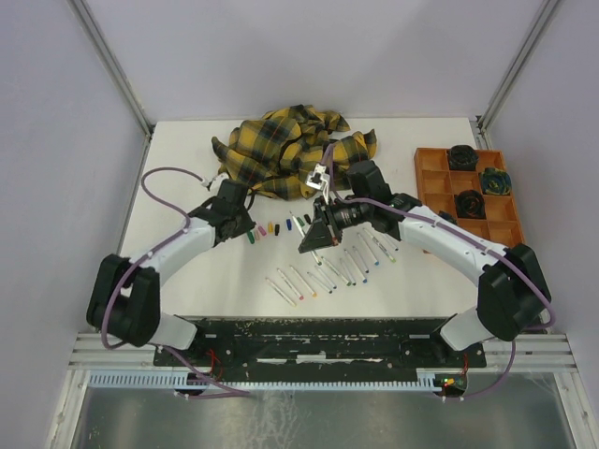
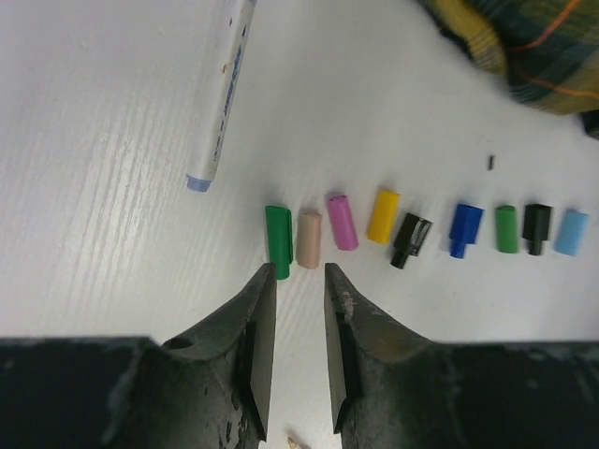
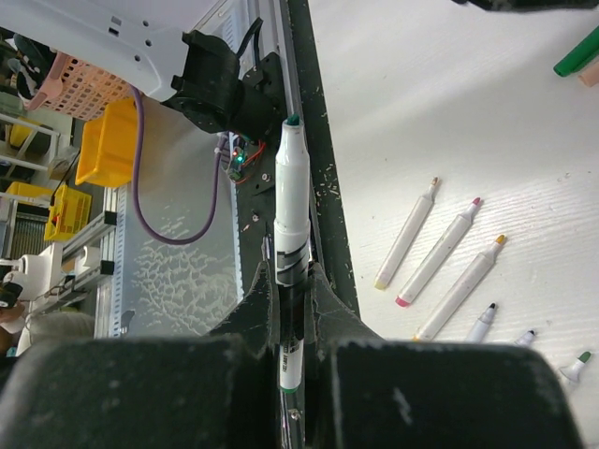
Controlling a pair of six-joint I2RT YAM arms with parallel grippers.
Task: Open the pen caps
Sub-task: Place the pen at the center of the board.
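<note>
My right gripper has the white pen with its green tip already uncapped, so it should next go back down toward the clear table beside the row's beige-tipped pen and tilt the white pen flat.
In the left wrist view a row of pen caps lies just beyond my left gripper (image 2: 298, 271): green (image 2: 278, 241), beige (image 2: 309, 238), pink (image 2: 342, 222), yellow (image 2: 383, 216), black (image 2: 410, 240), blue (image 2: 464, 228) and more to the right. The jaws are open and empty, with the tips just short of the green and beige caps. A capped pen (image 2: 225, 94) lies at the upper left. My right gripper (image 3: 290, 276) is shut on a white pen (image 3: 292, 196) whose green tip is bare. Uncapped pens (image 3: 438, 253) lie on the table beside it. From above, the left gripper (image 1: 245, 229) and right gripper (image 1: 312, 243) flank the cap row (image 1: 272, 227).
A yellow-and-black plaid cloth (image 1: 290, 154) lies bunched at the back of the table. An orange compartment tray (image 1: 421, 187) with dark items stands at the right. Several white pens (image 1: 301, 281) lie in a row near the front edge.
</note>
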